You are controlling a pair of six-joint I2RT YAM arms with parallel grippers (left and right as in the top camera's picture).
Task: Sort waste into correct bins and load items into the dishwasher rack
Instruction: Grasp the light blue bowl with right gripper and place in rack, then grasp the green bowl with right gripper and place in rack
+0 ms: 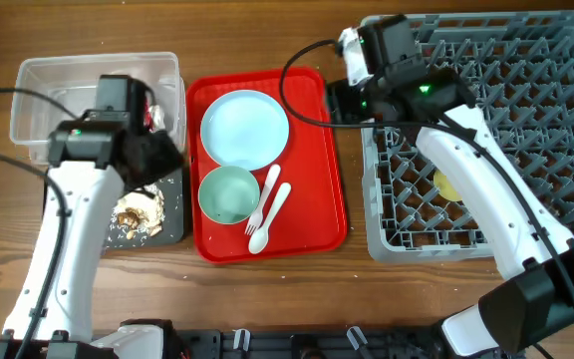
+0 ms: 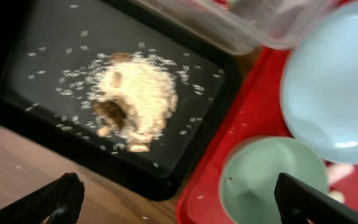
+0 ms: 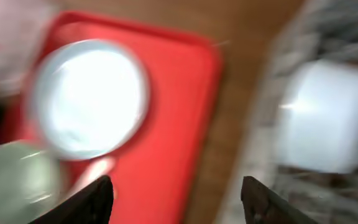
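That side of the green bowl faces my arm. My right gripper will move back across the red tray and down onto the green bowl's rim beside the fork point(image 1: 266, 195).
The whitish rice scraps with brown bits point(image 1: 138, 209) lie in the black tray point(image 1: 170, 221). They show close up in the left wrist view point(image 2: 135, 93). My left gripper point(image 2: 179, 205) is open and empty, over the edge between the black tray point(image 2: 42, 37) and the pale green bowl point(image 2: 272, 180). The light blue plate point(image 1: 244, 128), the green bowl point(image 1: 229, 193), the white fork point(image 1: 266, 195) and the spoon point(image 1: 272, 214) lie on the red tray. The yellow cup point(image 1: 446, 184) sits in the grey rack point(image 1: 526, 120). My right gripper point(image 3: 176, 202) is open and empty over the gap between red tray and rack.
The clear tub point(image 1: 68, 85) stands behind the black tray; something small and reddish point(image 1: 152, 117) shows in it beside my left arm. The red serving tray point(image 1: 319, 179) lies in the middle. The right wrist view is blurred; a pale shape point(image 3: 322, 118) sits in the rack.
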